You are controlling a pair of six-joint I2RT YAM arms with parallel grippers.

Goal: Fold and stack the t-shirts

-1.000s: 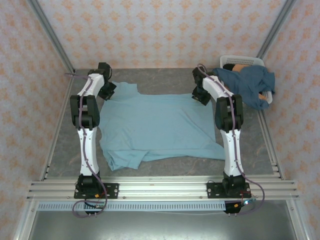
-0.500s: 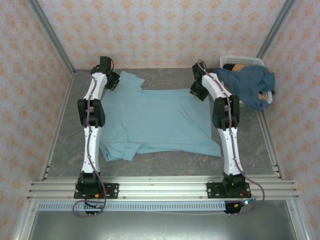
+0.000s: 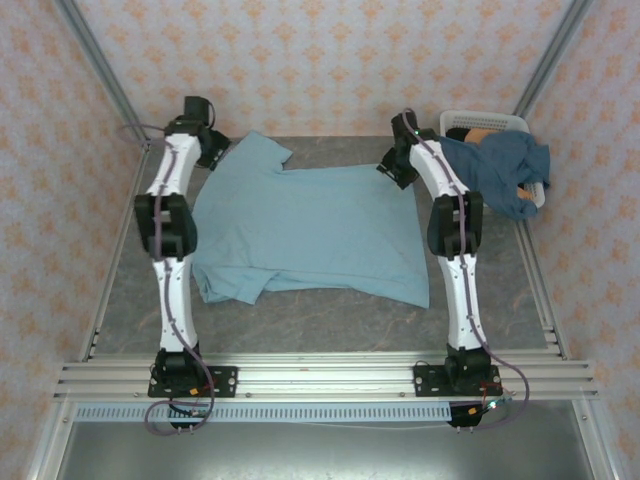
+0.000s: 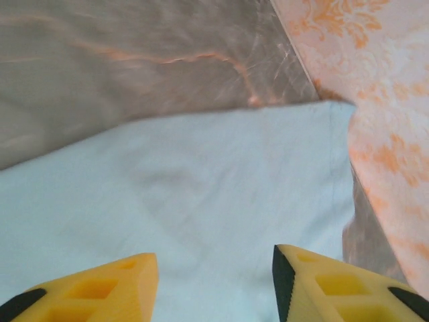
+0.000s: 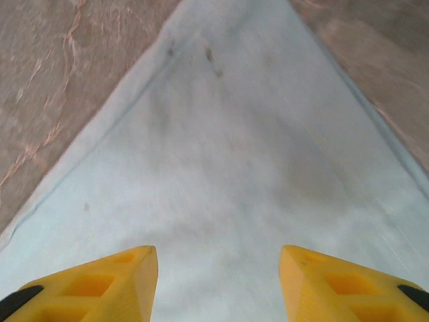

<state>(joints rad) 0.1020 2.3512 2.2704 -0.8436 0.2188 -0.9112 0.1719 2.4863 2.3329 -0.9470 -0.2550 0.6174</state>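
The near corner of the shirt lies below and back of my left gripper. I will draw that gripper back beside the shirt and down onto the folded sleeve's ribbed hem.
A light sky-blue t-shirt lies spread flat on the grey table, with one sleeve folded under at its near left corner. My left gripper hangs over the shirt's far left sleeve. In the left wrist view it is open, with cloth lying below the yellow fingers and nothing between them. My right gripper is above the shirt's far right corner. It is open too, over a flat corner of cloth. A darker dusty blue t-shirt is draped over the basket.
A white slatted basket stands at the back right corner, against the wall. Patterned walls close in the table on three sides, and the left wall is close to my left gripper. Bare table lies in front of the shirt.
Both arms have reached toward the back wall and dragged the light blue shirt that way. The left gripper has opened and let go of the sleeve. The right jaws stand slightly wider.
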